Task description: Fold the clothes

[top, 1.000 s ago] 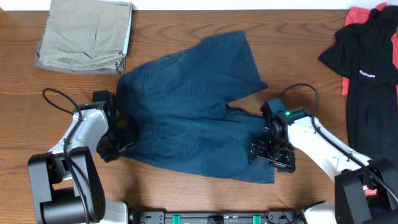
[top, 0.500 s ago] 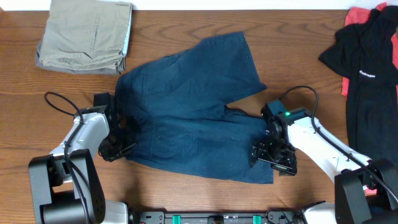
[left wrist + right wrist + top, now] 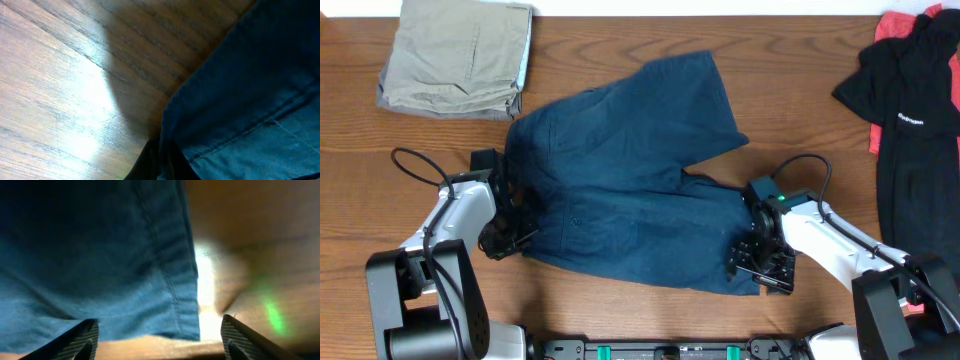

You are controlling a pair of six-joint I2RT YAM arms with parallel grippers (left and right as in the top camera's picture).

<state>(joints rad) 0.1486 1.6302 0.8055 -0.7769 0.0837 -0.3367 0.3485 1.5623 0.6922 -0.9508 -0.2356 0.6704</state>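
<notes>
My left gripper should next lift the pinched corner up, move it outward to the waistband's far corner and let go of it there, because the shorts still lie spread flat.
The clothes, dark navy shorts, lie spread flat across the middle of the wooden table, waistband to the left and legs to the right. My left gripper sits at the waistband's lower left corner. In the left wrist view its dark fingers are pressed together with a fold of blue fabric pinched between them. My right gripper hovers over the near leg's hem corner. It stands open, its ribbed fingers wide apart on either side of the stitched hem.
Folded khaki trousers lie at the back left. A black T-shirt with white lettering lies over a red cloth at the right edge. Bare wood runs along the front.
My left gripper has closed on the waistband edge. My right gripper has slid toward the front of the table, onto the leg's hem corner, its jaws a little narrower.
</notes>
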